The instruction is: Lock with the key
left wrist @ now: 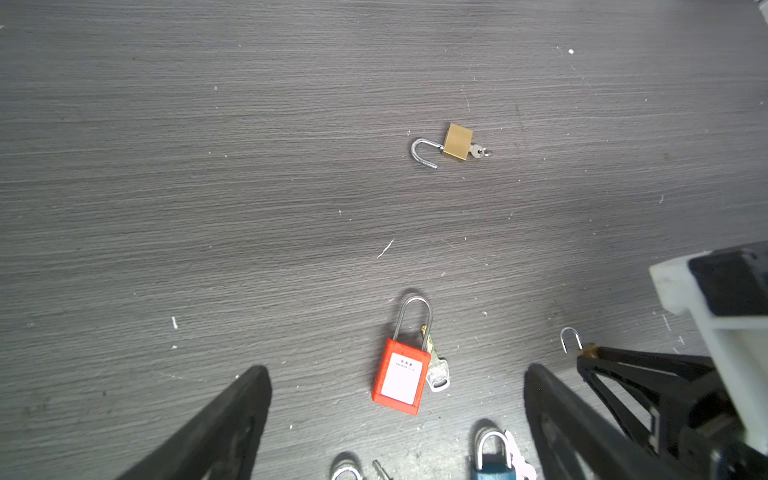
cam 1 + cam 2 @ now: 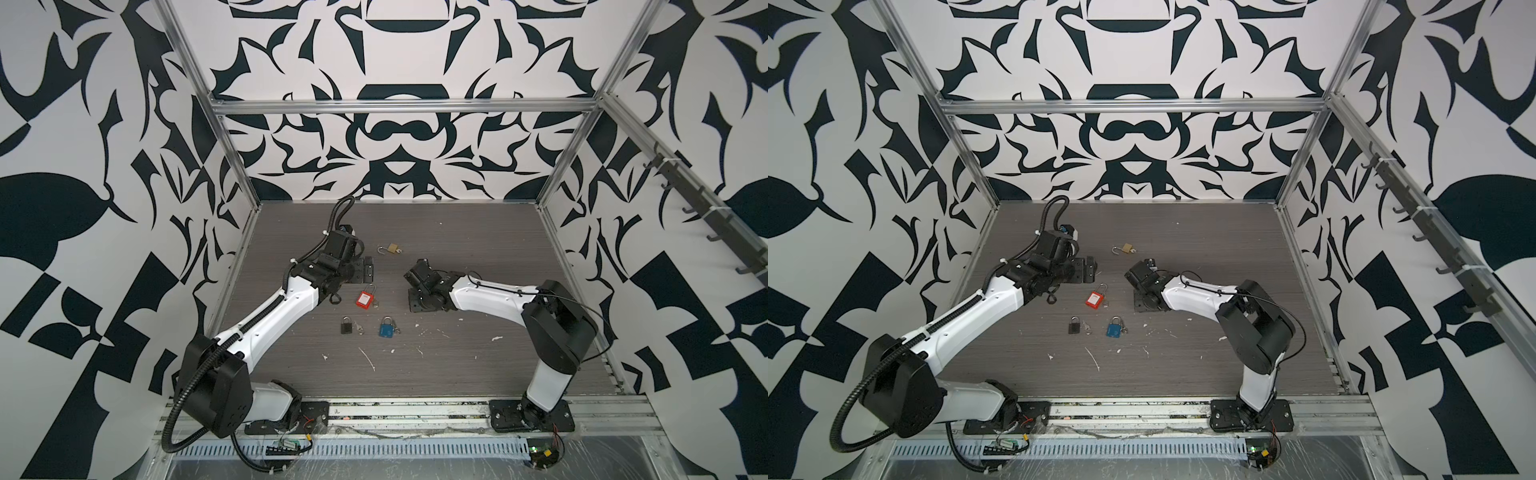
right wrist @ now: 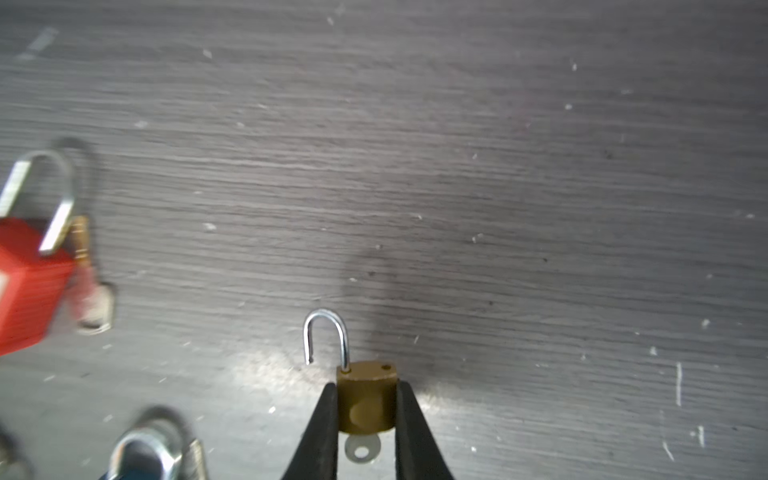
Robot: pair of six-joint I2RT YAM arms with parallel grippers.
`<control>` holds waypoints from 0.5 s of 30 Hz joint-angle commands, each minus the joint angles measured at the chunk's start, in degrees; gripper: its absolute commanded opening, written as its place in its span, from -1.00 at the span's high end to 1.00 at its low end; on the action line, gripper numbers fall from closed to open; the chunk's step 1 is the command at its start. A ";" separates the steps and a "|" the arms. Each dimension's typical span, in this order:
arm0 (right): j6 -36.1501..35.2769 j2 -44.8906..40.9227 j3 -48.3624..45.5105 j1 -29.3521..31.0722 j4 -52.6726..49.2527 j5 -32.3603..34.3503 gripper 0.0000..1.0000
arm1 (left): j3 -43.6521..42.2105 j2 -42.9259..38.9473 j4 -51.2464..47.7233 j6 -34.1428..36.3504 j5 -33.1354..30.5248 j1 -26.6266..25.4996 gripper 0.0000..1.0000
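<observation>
My right gripper sinks to the bare tabletop below it next and opens to release the small brass padlock's sides, since the padlock still hangs above its shadow.
My right gripper (image 3: 365, 392) is shut on the sides of a small brass padlock (image 3: 365, 399) and holds it just above the table. Its steel shackle (image 3: 326, 334) stands open, swung out of its hole. A silver key (image 3: 362, 448) sticks out of the base, between the fingers. In the left wrist view the same padlock (image 1: 588, 351) shows at the right gripper's tip. My left gripper (image 1: 397, 370) is open and holds nothing, with its fingers (image 1: 232, 424) spread over the table. In both top views the two grippers (image 2: 368, 270) (image 2: 413, 297) face each other mid-table.
A second brass padlock (image 2: 390, 249) lies further back, shackle open, key in its base. A red padlock (image 2: 365, 298) with a key beside it lies between the grippers. A black padlock (image 2: 345, 325) and a blue padlock (image 2: 386, 328) lie nearer the front. Metal frame posts (image 2: 232, 153) border the table.
</observation>
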 commanded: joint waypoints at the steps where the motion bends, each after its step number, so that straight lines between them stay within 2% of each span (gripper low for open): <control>1: 1.60 0.19 2.21 -0.19 -0.13 3.00 0.66 | -0.44 0.08 0.95 0.76 -1.15 -0.16 -0.95; 10: 0.92 1.13 2.64 -0.24 0.46 2.19 0.29 | -0.15 0.25 0.71 -0.86 -0.67 -0.17 -0.96; 15: 0.25 -1.95 0.66 -0.62 2.19 2.41 0.09 | 1.18 0.37 -0.18 -4.64 -0.51 -0.28 -0.88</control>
